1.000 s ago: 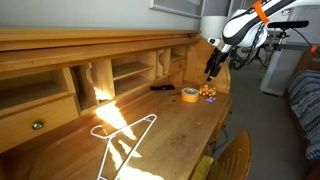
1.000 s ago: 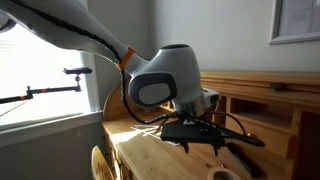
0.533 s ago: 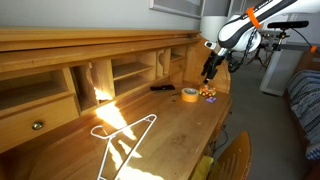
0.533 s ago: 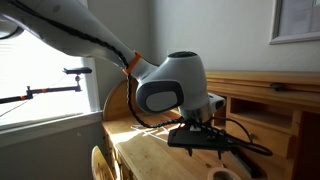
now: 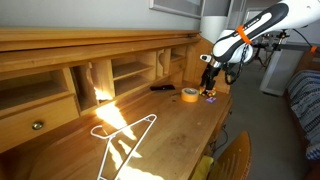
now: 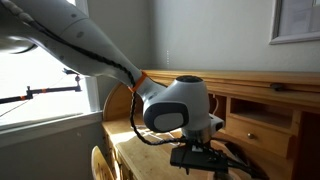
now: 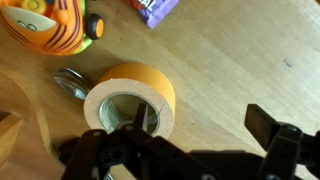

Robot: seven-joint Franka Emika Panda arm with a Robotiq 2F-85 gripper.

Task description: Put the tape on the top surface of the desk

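My gripper goes outward and down onto the tape's rim beside the bare wood next, one finger entering the tape's hollow centre, since the open fingers are still above the desk and short of that rim.
The tape (image 5: 189,95) is a tan-orange roll lying flat on the broad writing surface near the desk's far end. In the wrist view the tape (image 7: 140,88) fills the centre left. My gripper (image 5: 208,86) hangs low just above and beside it, open. In the wrist view my gripper (image 7: 195,135) has one dark finger over the roll's hollow centre and the other finger (image 7: 272,128) out over bare wood to the right. It holds nothing. The top surface of the desk (image 5: 100,38) is the long honey-coloured plank above the cubbyholes. In an exterior view the arm (image 6: 180,105) hides the tape.
A cluster of colourful bits (image 5: 211,96) lies right beside the tape; the wrist view shows an orange striped toy (image 7: 40,25), a purple packet (image 7: 150,8) and a metal spoon (image 7: 70,82). A white wire hanger (image 5: 125,135) lies mid-desk. A dark object (image 5: 162,87) lies by the cubbyholes.
The arm has come down and the gripper has dropped from well above the writing surface to just over the tape. The tape has not moved.
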